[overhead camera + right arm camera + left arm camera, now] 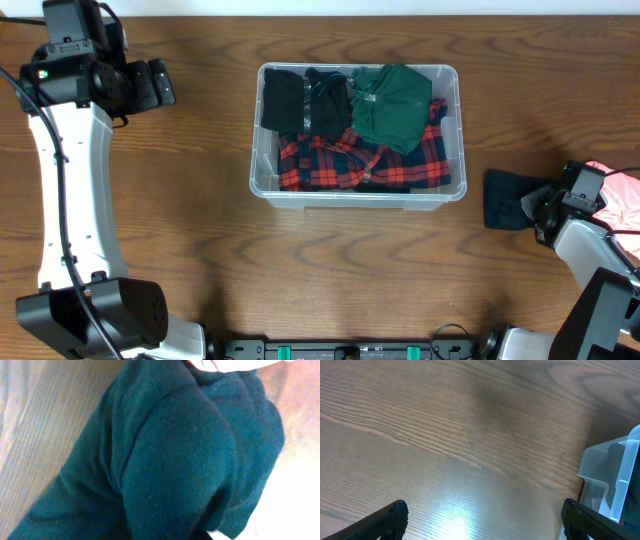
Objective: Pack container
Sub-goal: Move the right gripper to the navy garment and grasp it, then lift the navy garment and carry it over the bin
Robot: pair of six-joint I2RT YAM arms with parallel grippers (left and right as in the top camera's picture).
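Note:
The robot will lift the dark teal garment over the bin's rim with its right gripper next, and lower it where the plaid shirt (330, 165) lies uncovered beside the green garment (392, 105).
The container (262, 178) is a clear plastic bin at the table's middle. It holds a red plaid shirt (330, 165), black clothes (300, 100) and a green garment (392, 105). Its corner shows in the left wrist view (615, 480). My left gripper (160, 82) is open and empty at the far left, over bare wood (485, 510). My right gripper (545, 210) is at the right, on the edge of a dark teal garment (508, 198) lying on the table. That bunched cloth (170, 460) fills the right wrist view and hides the fingers, which seem closed on it.
A pink garment (620, 195) lies at the table's right edge, beside my right arm; a strip of it shows at the top of the right wrist view (205, 364). Wooden table (180, 220) lies between my left arm and the bin.

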